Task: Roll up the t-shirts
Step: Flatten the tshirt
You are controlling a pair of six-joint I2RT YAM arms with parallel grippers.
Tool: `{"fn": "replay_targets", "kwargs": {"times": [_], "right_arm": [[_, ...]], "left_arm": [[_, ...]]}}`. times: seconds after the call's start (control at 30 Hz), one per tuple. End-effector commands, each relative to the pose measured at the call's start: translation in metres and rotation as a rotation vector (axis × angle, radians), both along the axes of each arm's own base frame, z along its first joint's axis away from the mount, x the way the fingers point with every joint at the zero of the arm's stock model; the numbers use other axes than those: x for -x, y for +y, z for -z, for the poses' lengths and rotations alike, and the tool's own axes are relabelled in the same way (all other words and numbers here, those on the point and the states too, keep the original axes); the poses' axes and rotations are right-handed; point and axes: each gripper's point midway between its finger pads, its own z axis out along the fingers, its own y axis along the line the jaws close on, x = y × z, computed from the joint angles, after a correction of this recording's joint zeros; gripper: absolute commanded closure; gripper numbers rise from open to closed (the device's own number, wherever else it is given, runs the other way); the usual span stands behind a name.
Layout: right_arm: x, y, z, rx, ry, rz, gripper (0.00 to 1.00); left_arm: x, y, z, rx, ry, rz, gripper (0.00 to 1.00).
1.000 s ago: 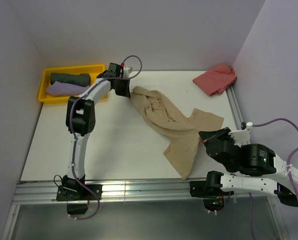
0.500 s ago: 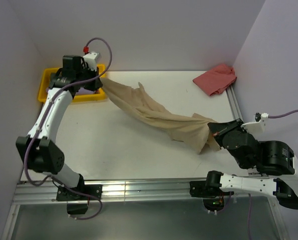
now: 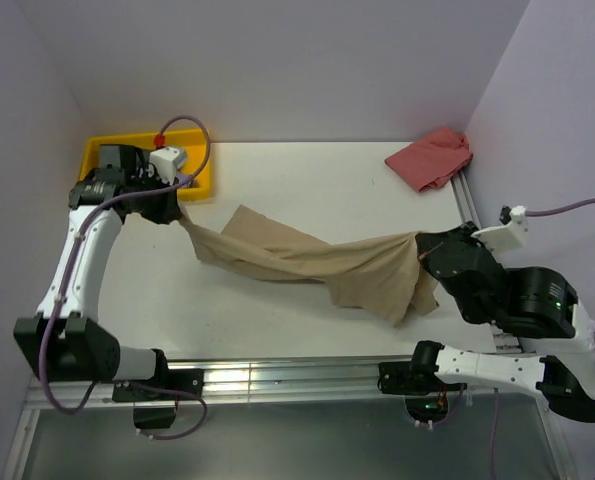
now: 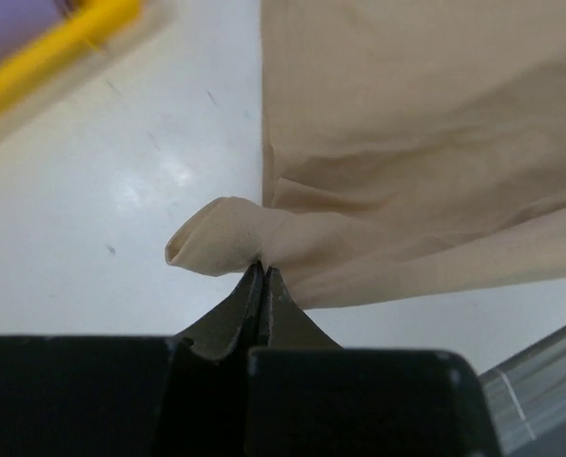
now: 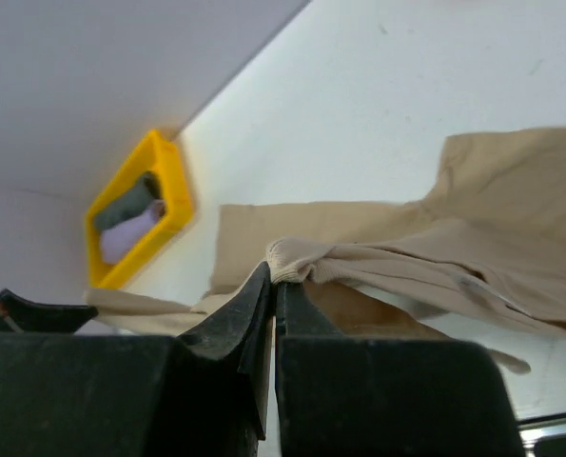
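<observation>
My right gripper should move down next onto the tan-beige cloth below it and release the ribbed edge of the t-shirt, since it holds that edge high above the table.
A tan-beige t-shirt [image 3: 307, 262] hangs stretched between my two grippers across the middle of the table. My left gripper [image 3: 177, 212] is shut on its left corner; the left wrist view shows the pinched fold [image 4: 225, 246] at the fingertips. My right gripper [image 3: 419, 250] is shut on the right end, a ribbed edge [image 5: 297, 255] in the right wrist view. A salmon-pink t-shirt [image 3: 432, 158] lies crumpled at the far right corner. Dark green [image 5: 126, 202] and lavender [image 5: 121, 236] shirts lie in the yellow tray [image 3: 197, 185].
The yellow tray [image 5: 173, 190] stands at the far left corner, just behind my left gripper. Lavender walls close in the table on the left, back and right. A metal rail [image 3: 277, 375] runs along the near edge.
Both grippers took hold of the tan shirt's ends and drew it out. My left arm swung left to the tray, then came nearer. The shirt now hangs wider and higher between them.
</observation>
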Motion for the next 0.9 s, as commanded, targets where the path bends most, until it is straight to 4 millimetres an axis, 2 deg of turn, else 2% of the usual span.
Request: {"fn": "replay_targets", "kwargs": {"times": [0.0, 0.03, 0.1, 0.13, 0.2, 0.23, 0.33, 0.4, 0.43, 0.47, 0.57, 0.67, 0.87], "right_arm": [[-0.008, 0.001, 0.028, 0.198, 0.073, 0.017, 1.0], [-0.014, 0.01, 0.041, 0.223, 0.094, 0.009, 1.0], [-0.024, 0.014, 0.065, 0.295, 0.159, 0.023, 1.0], [-0.029, 0.024, 0.086, 0.3, 0.199, 0.001, 1.0], [-0.042, 0.02, 0.108, 0.339, 0.247, 0.017, 1.0], [-0.047, 0.028, 0.126, 0.319, 0.271, -0.005, 1.0], [-0.061, 0.014, 0.149, 0.312, 0.299, 0.03, 1.0], [-0.064, 0.01, 0.16, 0.304, 0.319, 0.017, 1.0], [-0.069, -0.001, 0.166, 0.297, 0.33, 0.053, 1.0], [-0.07, -0.003, 0.171, 0.299, 0.343, 0.047, 1.0], [-0.075, -0.016, 0.182, 0.299, 0.373, 0.085, 1.0], [-0.079, -0.027, 0.192, 0.304, 0.401, 0.111, 1.0], [-0.082, -0.045, 0.211, 0.292, 0.443, 0.14, 1.0]], "left_arm": [[0.004, -0.012, 0.062, 0.037, 0.214, 0.086, 0.99], [0.003, -0.014, 0.07, 0.044, 0.234, 0.089, 0.97], [-0.007, -0.018, 0.09, 0.044, 0.272, 0.079, 0.96], [-0.01, -0.02, 0.096, 0.047, 0.283, 0.081, 0.94], [-0.017, -0.027, 0.116, 0.043, 0.331, 0.08, 0.92], [-0.019, -0.03, 0.12, 0.047, 0.347, 0.085, 0.92], [-0.028, -0.037, 0.136, 0.049, 0.378, 0.078, 0.83], [-0.038, -0.039, 0.138, 0.057, 0.373, 0.072, 0.73], [-0.044, -0.038, 0.136, 0.051, 0.358, 0.062, 0.68], [-0.046, -0.039, 0.137, 0.056, 0.357, 0.05, 0.59], [-0.057, -0.035, 0.134, 0.042, 0.32, 0.018, 0.43], [-0.065, -0.027, 0.131, 0.025, 0.279, -0.025, 0.35], [-0.069, -0.006, 0.13, 0.055, 0.284, -0.067, 0.34]]}}
